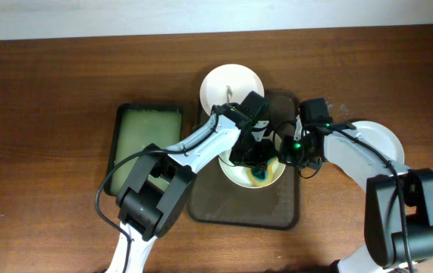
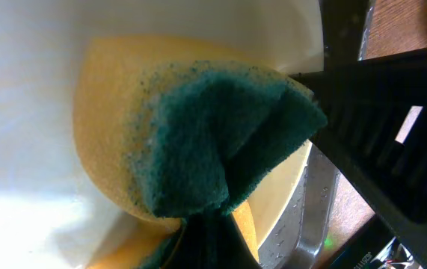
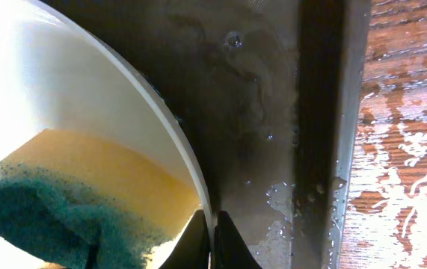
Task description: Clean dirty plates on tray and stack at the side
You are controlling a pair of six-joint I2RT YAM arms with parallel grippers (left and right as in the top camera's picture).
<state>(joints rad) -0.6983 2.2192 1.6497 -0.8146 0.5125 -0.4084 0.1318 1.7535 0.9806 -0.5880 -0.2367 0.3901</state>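
Note:
The right gripper will next rise over the tray's rim to the right in the overhead view, then go down and let go on top of the third white plate [image 1: 381,141], which lies there.
A white plate [image 1: 235,176] lies on the dark brown tray [image 1: 277,208]. My left gripper [image 1: 260,168] is shut on a yellow and green sponge [image 1: 263,175] and presses it into that plate; the sponge fills the left wrist view [image 2: 213,142]. My right gripper [image 1: 290,155] is shut on the plate's right rim [image 3: 191,172], one finger on each side of it. A second white plate [image 1: 231,85] sits at the tray's far edge. A third white plate [image 1: 379,140] lies on the table right of the tray, partly under my right arm.
A smaller green-lined tray [image 1: 146,136] lies left of the brown tray. The brown tray's floor is wet [image 3: 273,202], and water is splashed on the wooden table [image 3: 407,172] beside its right rim.

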